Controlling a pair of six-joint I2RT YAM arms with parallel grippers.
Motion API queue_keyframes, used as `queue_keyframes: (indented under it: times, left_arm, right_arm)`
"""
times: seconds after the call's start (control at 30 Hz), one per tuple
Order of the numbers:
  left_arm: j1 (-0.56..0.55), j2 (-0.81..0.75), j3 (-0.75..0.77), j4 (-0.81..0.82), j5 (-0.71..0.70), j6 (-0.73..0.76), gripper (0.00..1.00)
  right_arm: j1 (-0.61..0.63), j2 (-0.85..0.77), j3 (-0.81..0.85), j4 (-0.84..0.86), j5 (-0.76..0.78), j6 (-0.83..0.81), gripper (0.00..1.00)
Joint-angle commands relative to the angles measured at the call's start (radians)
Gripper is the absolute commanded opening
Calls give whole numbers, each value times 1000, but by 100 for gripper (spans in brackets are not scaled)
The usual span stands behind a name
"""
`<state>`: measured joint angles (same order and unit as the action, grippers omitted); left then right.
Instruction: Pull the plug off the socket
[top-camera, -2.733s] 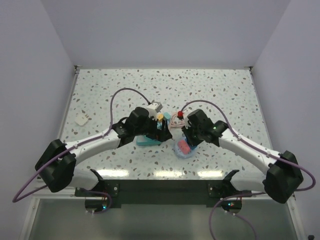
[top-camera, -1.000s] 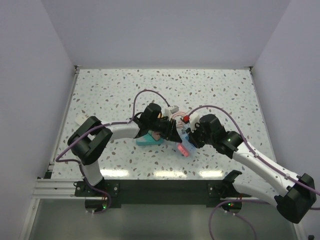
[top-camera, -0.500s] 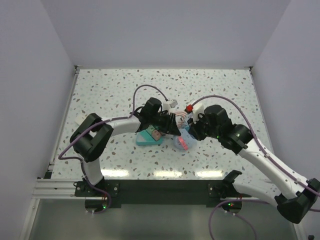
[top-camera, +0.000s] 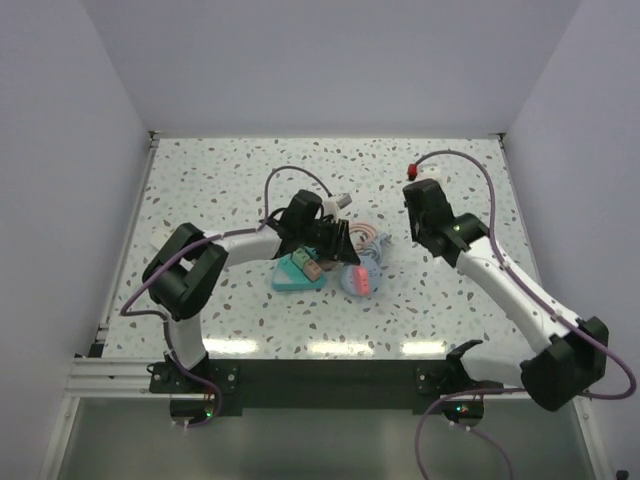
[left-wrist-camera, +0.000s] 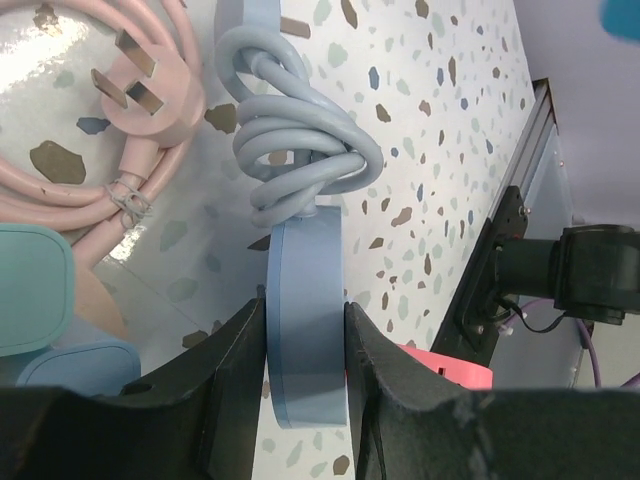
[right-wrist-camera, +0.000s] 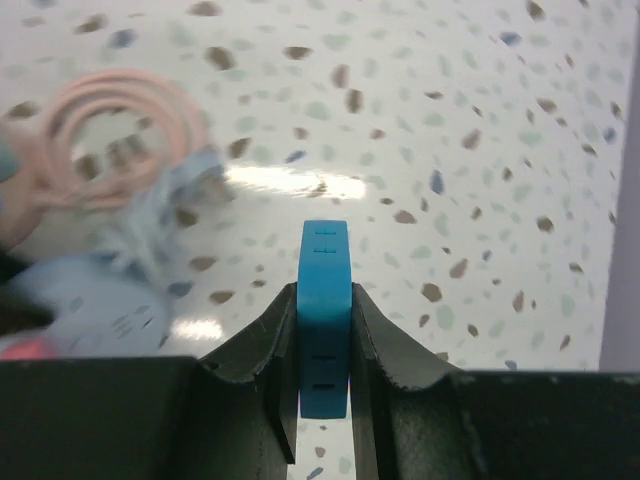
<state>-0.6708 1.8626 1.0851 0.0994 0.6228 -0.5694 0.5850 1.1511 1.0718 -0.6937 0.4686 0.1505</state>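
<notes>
I need to carry the plug to the right in the top view with my right gripper and lower it to release it on the bare tabletop, because it's already off the socket.
My left gripper (top-camera: 348, 260) is shut on the rim of a round light-blue socket (left-wrist-camera: 305, 330), gripped edge-on between both fingers. The socket's own cable (left-wrist-camera: 300, 150) lies knotted in a coil just beyond it. My right gripper (top-camera: 420, 228) is shut on a flat bright-blue plug (right-wrist-camera: 324, 300) with small slots on its edge. It is held clear above the table, to the right of the socket (top-camera: 362, 281) and apart from it.
A pink cable coil (top-camera: 368, 238) with a pink three-pin plug (left-wrist-camera: 150, 90) lies beside the socket. A teal block (top-camera: 298, 272) sits under the left arm. A red-pink piece (left-wrist-camera: 445, 365) shows behind the socket.
My right gripper has pulled back and to the right, away from the socket, with the blue plug in it. The left gripper has closed on the socket.
</notes>
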Motion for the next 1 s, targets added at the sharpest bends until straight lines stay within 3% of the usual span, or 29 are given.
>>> queue_keyframes:
  times: [0.0,0.17,0.37,0.43,0.57,0.6,0.7,0.8,0.97]
  left_arm:
    - [-1,-89,64,74,34,-41,0]
    - [-3,-123,15,103,40,-70,0]
    - [-3,-158,-50,143,31,-101,0]
    - [-3,-174,-70,145,12,-103,0]
    - [-3,-187,-96,151,-38,-128,0]
    - [-3,-190,-109,158,-60,-139,0]
    - [-4,-209,-137,177,-106,-170,0]
    - [-4,-221,-157,186,-147,-190,0]
    - [-4,-220,-169,189,-175,-218,0]
  right_arm:
    - [-219,143,43,-92,255,191,0]
    - [-431,341,50,-75,271,283,0]
    - [-560,508,91,-98,282,363,1]
    - [-582,556,96,-89,278,379,15]
    - [-582,569,57,-44,243,368,31]
    - [-582,562,38,-27,234,363,53]
    - [-582,504,1,-10,216,342,76]
    - [-579,369,-33,25,112,318,89]
    - [-521,139,-97,83,-183,271,90]
